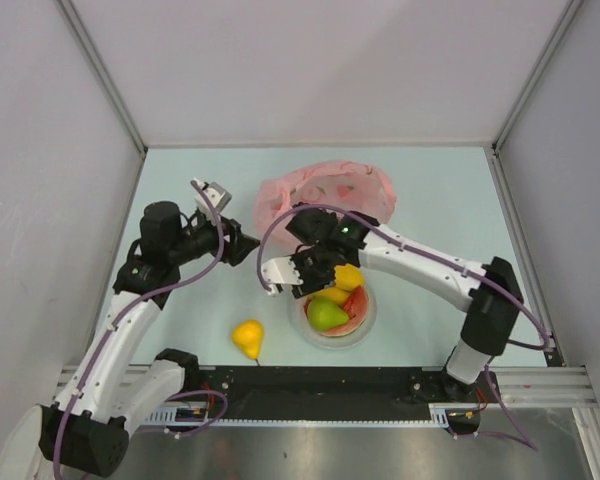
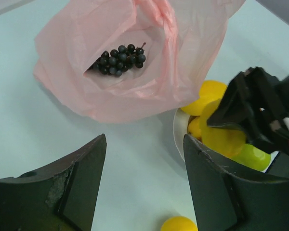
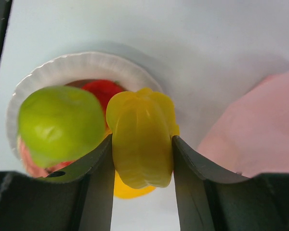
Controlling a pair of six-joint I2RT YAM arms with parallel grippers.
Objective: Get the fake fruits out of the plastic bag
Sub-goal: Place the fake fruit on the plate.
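The ridged yellow fruit (image 3: pixel 142 137) will go down next onto the plate's bare edge (image 3: pixel 137 79) beside the green pear, and my right gripper will let it go there, because fruits crowd the middle of the plate.
The pink plastic bag (image 1: pixel 325 190) lies at the back middle; in the left wrist view the bag (image 2: pixel 135 82) is open with a dark grape bunch (image 2: pixel 119 59) inside. My right gripper (image 1: pixel 342 272) is shut on a ridged yellow fruit (image 3: pixel 142 137) just above the white plate (image 1: pixel 365 322). The plate (image 3: pixel 82 65) holds a green pear (image 3: pixel 60 122), a red watermelon slice (image 3: pixel 101 89) and another yellow piece (image 3: pixel 127 190). A yellow pear (image 1: pixel 248 337) lies on the table left of the plate. My left gripper (image 1: pixel 255 243) is open and empty, pointing at the bag.
White enclosure walls stand on three sides. A black rail (image 1: pixel 320 395) with the arm bases runs along the near edge. Bare table lies left of the bag and at the far right.
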